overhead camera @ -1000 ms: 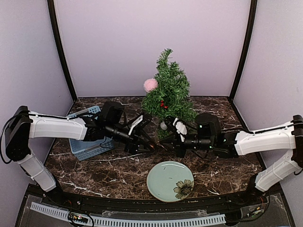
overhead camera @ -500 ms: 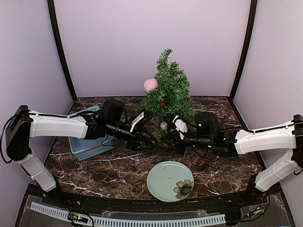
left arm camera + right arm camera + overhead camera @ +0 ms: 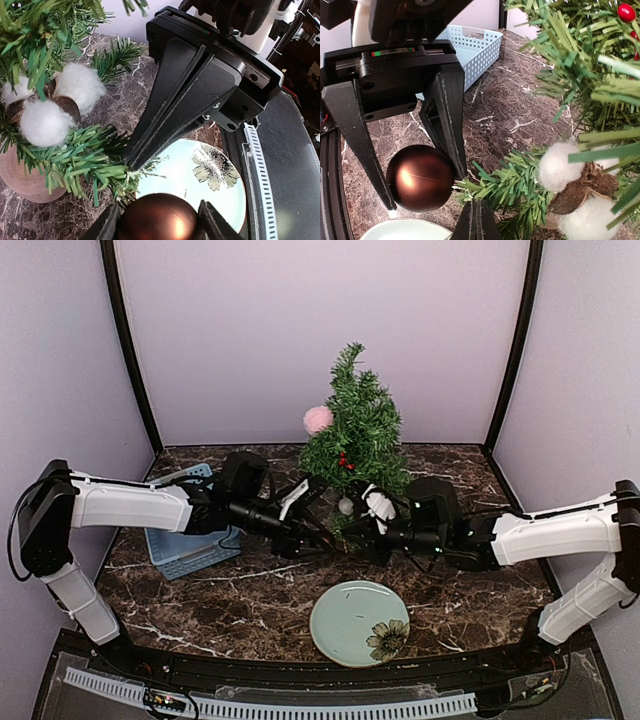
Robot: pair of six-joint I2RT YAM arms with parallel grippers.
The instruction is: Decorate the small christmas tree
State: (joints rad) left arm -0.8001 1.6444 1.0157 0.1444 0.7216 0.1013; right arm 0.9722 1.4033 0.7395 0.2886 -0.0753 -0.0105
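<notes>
My left gripper should go down a little next, hang the shiny brown ball below the low branch tip (image 3: 342, 542) (image 3: 126, 186) and let it go, because that branch tip is beside the gripper.
The small christmas tree (image 3: 356, 430) stands at the back centre of the table on a wood stump (image 3: 22, 175). It carries a pink pompom (image 3: 318, 420), red berries (image 3: 345, 462) and white cotton bolls (image 3: 555, 167). My left gripper (image 3: 322, 540) is shut on a shiny brown ball (image 3: 160, 220), also in the right wrist view (image 3: 420, 177), right beside a low branch tip (image 3: 505, 187). My right gripper (image 3: 477, 217) is shut, its tips pressed together at that branch tip, facing the left gripper (image 3: 422, 187). A thin gold thread (image 3: 127, 175) hangs there.
A pale green plate with a flower print (image 3: 358, 623) lies near the front centre, below both grippers. A light blue basket (image 3: 185, 545) sits at the left behind my left arm. The purple walls close in the back and sides.
Both grippers have moved closer to the tree's low branches and to each other. The brown ball has stayed in the left gripper.
</notes>
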